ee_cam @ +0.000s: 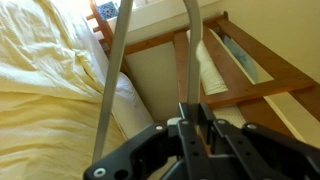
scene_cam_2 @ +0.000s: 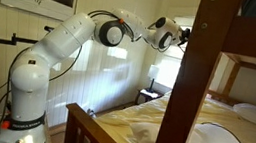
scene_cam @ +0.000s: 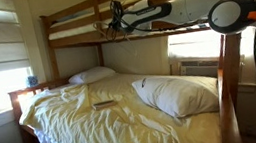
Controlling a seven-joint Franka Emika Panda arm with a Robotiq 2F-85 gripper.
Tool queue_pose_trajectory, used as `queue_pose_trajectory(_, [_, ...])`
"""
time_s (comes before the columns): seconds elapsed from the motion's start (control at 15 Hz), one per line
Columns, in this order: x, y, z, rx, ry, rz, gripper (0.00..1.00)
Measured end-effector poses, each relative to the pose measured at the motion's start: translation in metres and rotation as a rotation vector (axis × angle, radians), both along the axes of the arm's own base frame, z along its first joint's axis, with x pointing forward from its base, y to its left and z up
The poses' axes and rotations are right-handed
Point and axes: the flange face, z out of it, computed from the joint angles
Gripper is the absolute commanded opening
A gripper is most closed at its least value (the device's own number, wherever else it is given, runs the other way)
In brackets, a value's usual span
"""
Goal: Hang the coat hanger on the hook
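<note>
I should next move my gripper up toward the upper bunk's top bar and free the hanger's bar there, as the bunk's bar is above the held hanger.
In the wrist view my gripper [ee_cam: 194,118] is shut on the coat hanger [ee_cam: 113,90], a thin pale frame. One bar runs up from between the jaws and another slants to its left. In an exterior view the gripper [scene_cam: 117,23] is held high against the upper bunk's side rail [scene_cam: 81,25], with the hanger a faint thin shape around it. It also shows in an exterior view [scene_cam_2: 178,35], near the window. I cannot make out a hook in any view.
A wooden bunk bed fills the room, with a post [scene_cam: 232,77] near the arm. On the lower bed lie yellow sheets [scene_cam: 74,114], two white pillows [scene_cam: 177,93] and a small light tan flat object [scene_cam: 103,104]. The robot base [scene_cam_2: 24,107] stands beside the footboard.
</note>
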Motion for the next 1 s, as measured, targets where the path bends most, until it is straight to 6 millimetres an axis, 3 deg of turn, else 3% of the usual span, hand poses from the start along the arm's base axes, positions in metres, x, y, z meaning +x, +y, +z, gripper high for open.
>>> queue_pose_trajectory(0.4, [-0.024, -0.036, 0.045, 0.212, -0.198, -0.081, 0.04])
queue_pose_trajectory(0.8, [-0.033, -0.074, 0.049, 0.416, -0.262, -0.162, 0.04])
queue_pose_trajectory(1.0, [-0.037, -0.079, 0.053, 0.468, -0.285, -0.182, 0.04])
